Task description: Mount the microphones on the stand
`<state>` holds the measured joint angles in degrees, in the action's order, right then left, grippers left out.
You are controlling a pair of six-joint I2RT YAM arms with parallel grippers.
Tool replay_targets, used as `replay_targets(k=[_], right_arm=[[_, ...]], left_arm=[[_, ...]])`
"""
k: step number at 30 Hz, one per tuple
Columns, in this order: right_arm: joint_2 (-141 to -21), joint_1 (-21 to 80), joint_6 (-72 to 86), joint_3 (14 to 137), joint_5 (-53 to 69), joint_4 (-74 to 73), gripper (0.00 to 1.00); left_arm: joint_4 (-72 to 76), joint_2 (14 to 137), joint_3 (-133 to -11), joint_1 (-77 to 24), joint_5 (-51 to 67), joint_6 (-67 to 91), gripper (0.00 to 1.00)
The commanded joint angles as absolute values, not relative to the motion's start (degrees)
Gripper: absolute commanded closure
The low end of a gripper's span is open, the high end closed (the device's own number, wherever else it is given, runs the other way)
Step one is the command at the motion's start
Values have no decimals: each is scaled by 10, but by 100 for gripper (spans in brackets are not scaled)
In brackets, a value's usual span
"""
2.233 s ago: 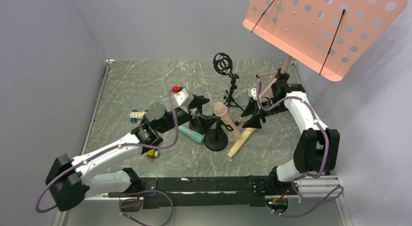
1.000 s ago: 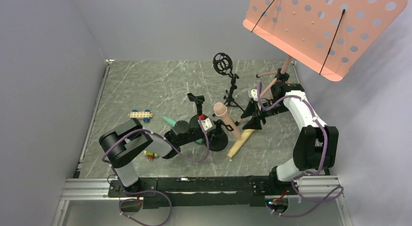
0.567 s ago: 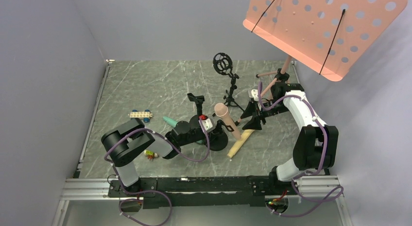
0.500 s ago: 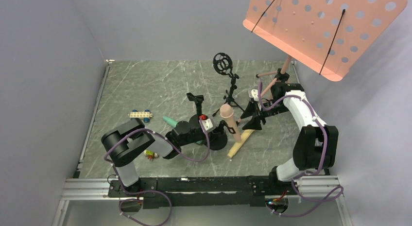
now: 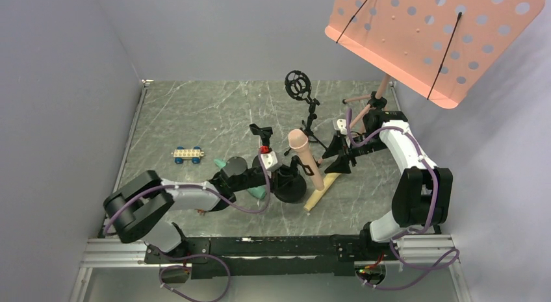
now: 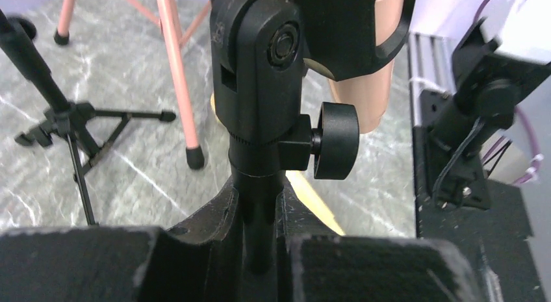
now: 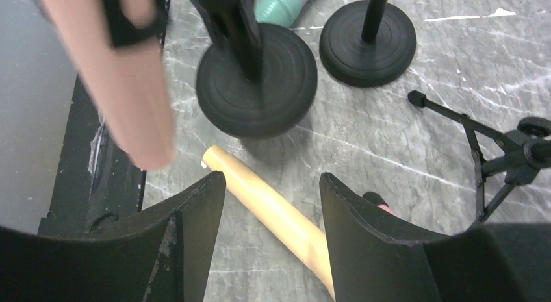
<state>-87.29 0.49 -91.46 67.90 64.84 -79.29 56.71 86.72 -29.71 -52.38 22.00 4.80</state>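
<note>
The left gripper swings the held stand outward and around past the toy block car next, to release it on the far tabletop, because that area is bare.
The salmon-pink microphone (image 5: pixel 305 160) sits tilted in the clip of a black stand (image 5: pixel 290 186) with a round base. My left gripper (image 5: pixel 283 175) lies low over the table and is shut on that stand's pole (image 6: pixel 260 204), just below the clip joint and its knob (image 6: pixel 338 141). The pale yellow microphone (image 5: pixel 322 190) lies flat on the table. My right gripper (image 5: pixel 336 159) hovers open above it, the yellow body (image 7: pixel 273 214) showing between the fingers. The teal-green microphone (image 5: pixel 258 191) lies under my left arm, partly hidden.
A second round-base stand (image 5: pixel 261 132) with an empty clip is behind the left gripper. A black tripod with a ring mount (image 5: pixel 299 85) stands further back. The pink music stand (image 5: pixel 435 36) rises at the right. A toy block car (image 5: pixel 186 154) sits at the left.
My left gripper has shut on the stand's pole and its arm has stretched out lower. The pink microphone has tipped more upright. The right arm has stayed put.
</note>
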Motion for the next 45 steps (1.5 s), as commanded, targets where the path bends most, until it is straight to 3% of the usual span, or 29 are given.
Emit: replay_targets(k=[1, 6, 15, 21, 27, 39, 45], right_arm=[[-869, -13, -939, 700, 666, -800, 39], [-868, -16, -939, 701, 666, -801, 39], [-869, -18, -937, 704, 665, -802, 39], [-868, -18, -936, 702, 665, -801, 39], [-870, -18, -937, 703, 669, -802, 39], [-876, -19, -950, 704, 672, -811, 39], [-879, -19, -940, 700, 667, -802, 39]], left_arm=[[622, 780, -306, -526, 246, 82, 100], [528, 674, -276, -522, 243, 90, 100], [122, 456, -335, -402, 178, 101, 100], [151, 421, -310, -247, 134, 139, 100], [323, 523, -329, -136, 76, 142, 100], [667, 943, -483, -54, 78, 73, 100], [651, 1064, -586, -37, 93, 80, 100]])
